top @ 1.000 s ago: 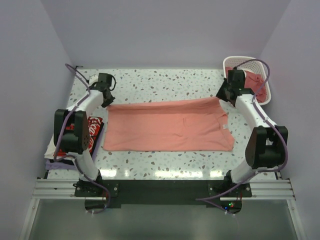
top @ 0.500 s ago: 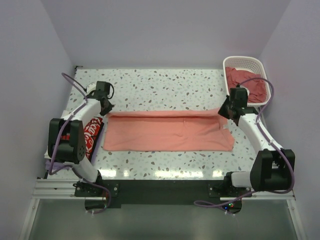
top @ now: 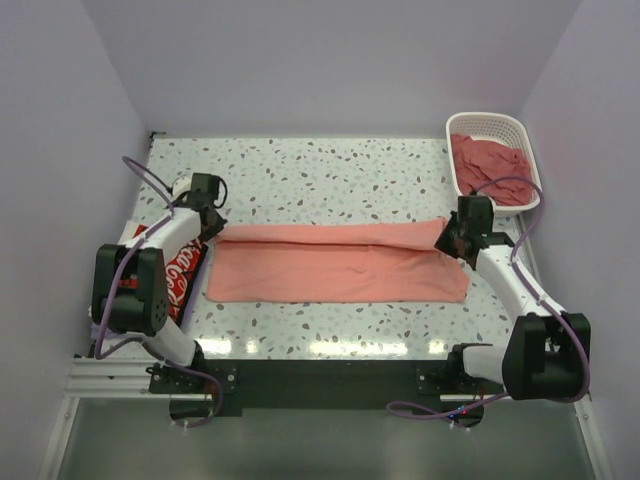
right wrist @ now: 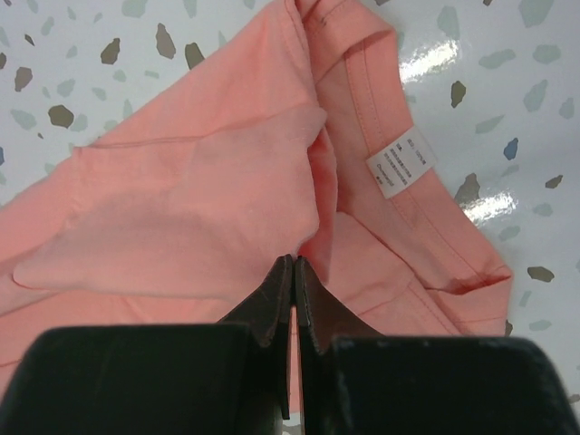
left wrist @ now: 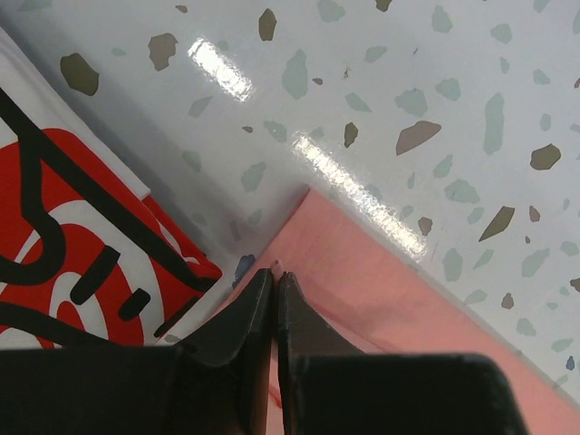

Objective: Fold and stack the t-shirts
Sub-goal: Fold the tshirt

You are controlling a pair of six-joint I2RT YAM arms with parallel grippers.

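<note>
The salmon-pink t-shirt's corner in my left gripper goes back over the lower layer [top: 224, 257] beside the white t-shirt next and comes free, the folded part still being narrow there.
A salmon-pink t-shirt [top: 335, 264] lies across the middle of the table, its far edge folded toward me. My left gripper [top: 211, 232] is shut on its far left corner [left wrist: 275, 265]. My right gripper [top: 449, 240] is shut on its far right edge [right wrist: 313, 204], beside the collar with a white label [right wrist: 400, 162]. Both hold the cloth lifted a little over the lower layer. A white t-shirt with red-and-black print [top: 181, 268] lies folded at the left edge; it also shows in the left wrist view [left wrist: 63, 245]. A pale purple one [top: 110, 325] peeks out under it.
A white slatted basket [top: 528, 142] at the back right holds more salmon-pink t-shirts [top: 487, 160]. The speckled table [top: 330, 170] is bare behind the shirt. Purple cables loop from both arms.
Both grippers have pulled the shirt's far edge toward me, folding it over itself. The shirt is now a narrower band. The basket is uncovered as the right arm drew back.
</note>
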